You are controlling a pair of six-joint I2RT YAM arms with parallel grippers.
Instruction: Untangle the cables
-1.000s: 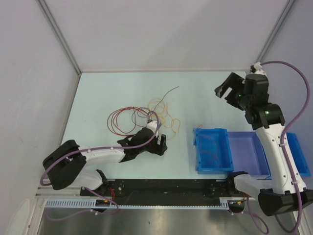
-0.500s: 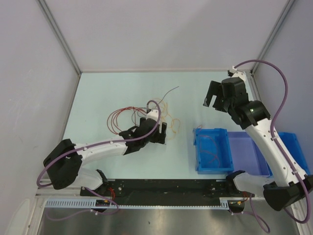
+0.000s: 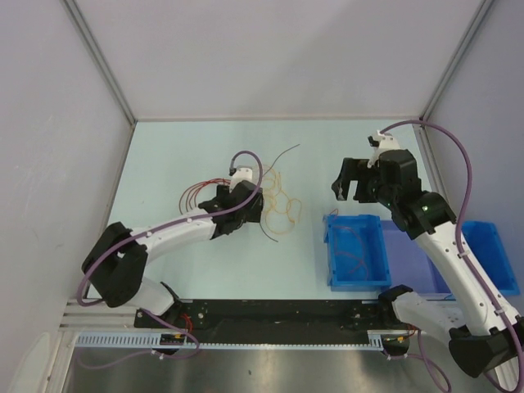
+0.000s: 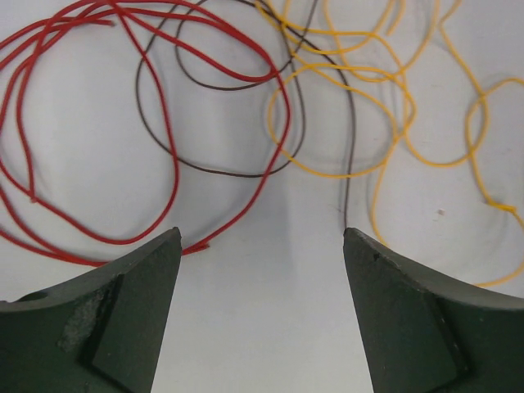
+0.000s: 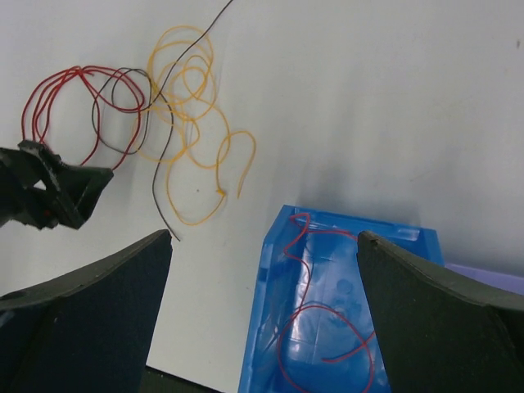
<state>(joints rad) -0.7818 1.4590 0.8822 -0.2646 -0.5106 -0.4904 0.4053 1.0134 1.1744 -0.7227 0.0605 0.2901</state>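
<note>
I will next move my left gripper outward and down to where the inner piece of red cable bends [image 4: 260,79] over the dark brown wire.
The cables lie loose on the table: red loops [image 4: 74,196], a dark brown wire [image 4: 221,168] and yellow loops [image 4: 385,106], overlapping in the middle. In the top view the red loops [image 3: 195,196] are on the left and the yellow loops [image 3: 282,205] on the right. My left gripper [image 4: 262,236] is open and empty, low over the table just short of the red wire's end; it also shows in the top view [image 3: 237,209]. My right gripper [image 3: 350,187] is open and empty, raised above the blue bin's far left corner [image 5: 282,214].
A blue bin [image 3: 334,254] at the right holds a red wire [image 5: 327,315]. A paler blue bin [image 3: 426,246] and another blue one [image 3: 503,262] stand beside it. Walls enclose the table at the back and sides.
My left gripper has moved away from me and leftward, up to the cable bunch. My right arm has swung left and lower, from the far right corner to above the blue bin's edge.
</note>
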